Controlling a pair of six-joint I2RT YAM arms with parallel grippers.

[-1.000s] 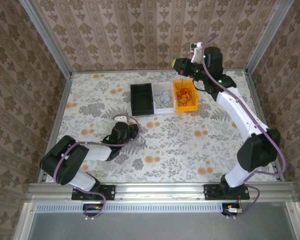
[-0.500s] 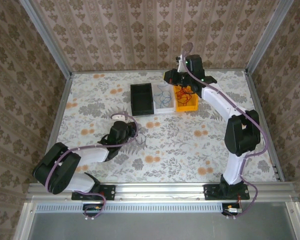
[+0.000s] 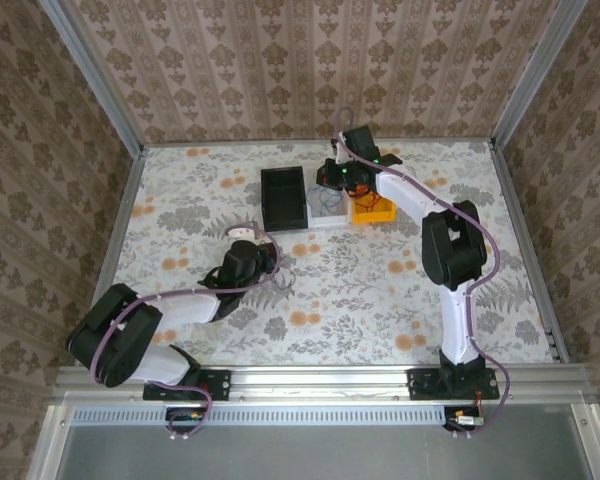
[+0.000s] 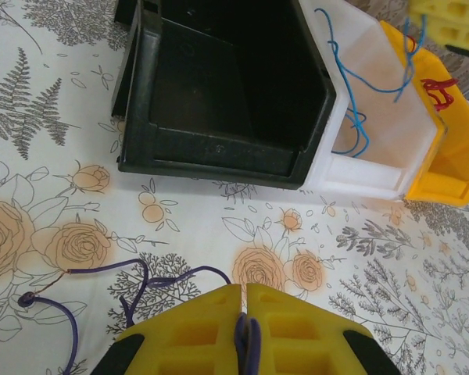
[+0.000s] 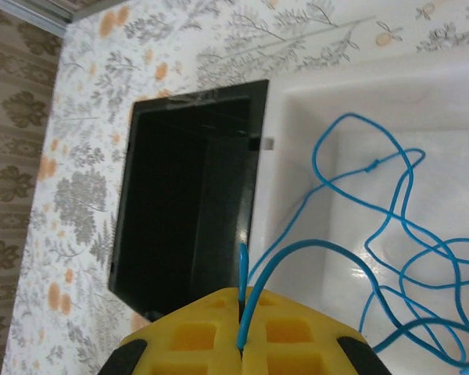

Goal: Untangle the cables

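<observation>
The robot's right gripper should go down toward the white bin's bottom and let go of the held piece of the blue cable, since most of the blue cable's loops are already inside the white bin.
A dark purple cable loops on the floral table, and one strand runs up between the fingers of my left gripper, which is shut on it. From the top, this left gripper sits mid-table, in front of the bins. My right gripper is shut on a blue cable whose loops hang into the white bin. It hovers over that bin's back left part. A red cable lies in the yellow bin.
Three bins stand in a row at the back: a black bin, the white bin and the yellow bin. The black bin looks hollow and dark. Patterned walls close in the table on three sides.
My right arm has come down from high above the bins to low over the white bin, carrying the blue cable. The left gripper has risen slightly with the purple cable.
</observation>
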